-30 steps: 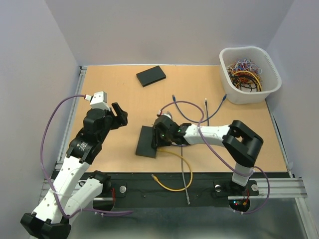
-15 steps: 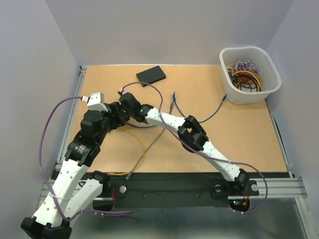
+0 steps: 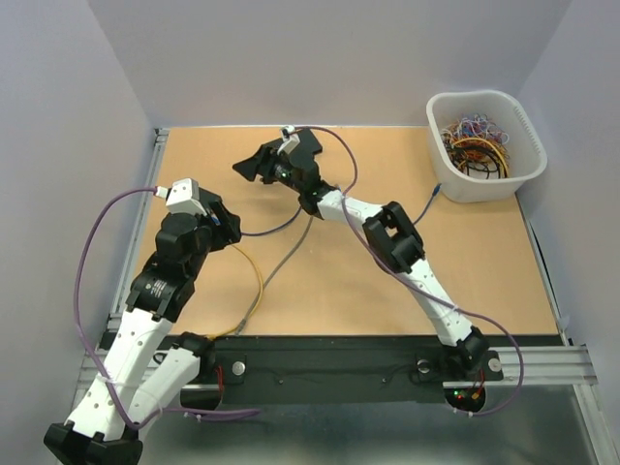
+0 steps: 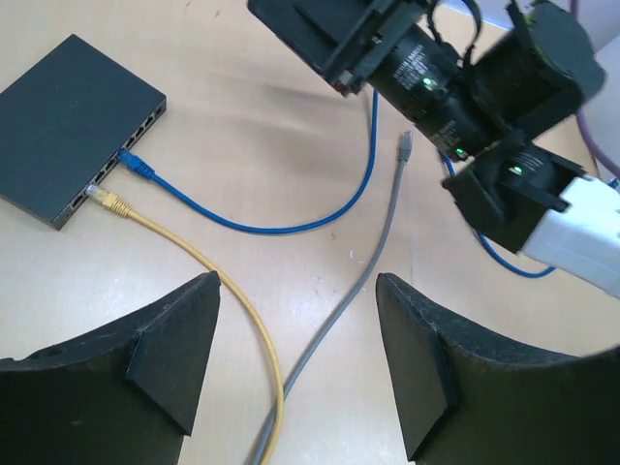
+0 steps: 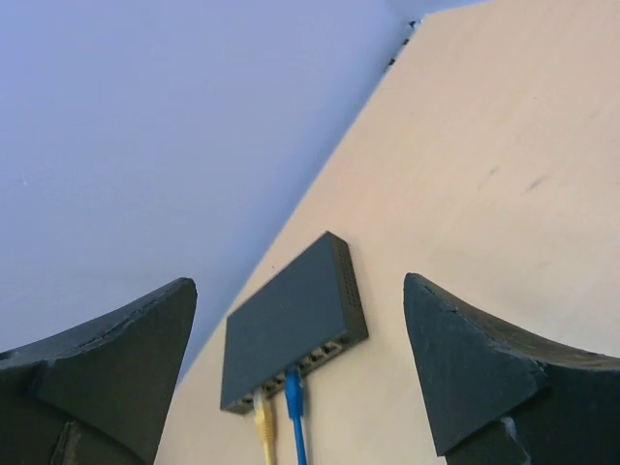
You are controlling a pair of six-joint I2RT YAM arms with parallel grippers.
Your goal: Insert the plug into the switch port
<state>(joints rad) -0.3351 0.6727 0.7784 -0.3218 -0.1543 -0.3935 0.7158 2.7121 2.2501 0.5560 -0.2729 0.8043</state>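
Observation:
I will next swing and tip my right gripper down onto the grey cable behind the grey plug, below it and to its right in the top view.
The black switch lies flat on the table; the left arm hides it in the top view. A blue plug and a yellow plug sit in its front ports, also seen in the right wrist view as blue plug and yellow plug in the switch. A grey plug lies loose on the table. My left gripper hovers open over the yellow and grey cables, holding nothing. My right gripper is raised at the back left, open and empty, facing the switch from a distance.
A white bin full of coiled cables stands at the back right. The blue cable, yellow cable and grey cable trail across the middle of the table. The right arm stretches diagonally over them.
My right arm has swung away from beside the left gripper toward the back of the table, and its jaws have opened wide. The left arm has barely moved.

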